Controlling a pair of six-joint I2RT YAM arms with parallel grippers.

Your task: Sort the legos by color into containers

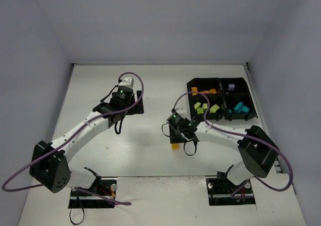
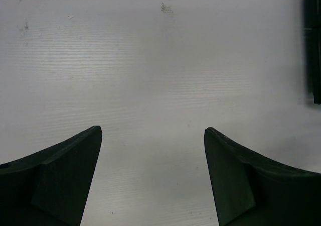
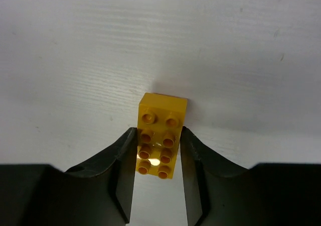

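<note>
I will raise my right gripper next and move it outward, and I will release its lego over the tray's section of orange legos, because that lego is orange too.
In the right wrist view, an orange lego [image 3: 163,108] with two rows of studs is held up above the white table, and my right gripper [image 3: 158,130] is shut on its long sides. From above, that lego [image 1: 175,146] shows just below the right gripper [image 1: 176,138], left of the tray. The black four-compartment tray [image 1: 218,79] at the back right holds orange legos [image 1: 205,92], a purple one [image 1: 231,87], yellow-green ones [image 1: 203,108] and cyan ones [image 1: 239,108]. My left gripper [image 2: 153,130] hangs open over bare table, seen from above at the back left [image 1: 125,80].
White walls close the table on three sides. A dark edge [image 2: 313,45] runs down the far right of the left wrist view. The two black arm bases [image 1: 93,193] [image 1: 231,188] sit at the near edge, with purple cables looping off the arms.
</note>
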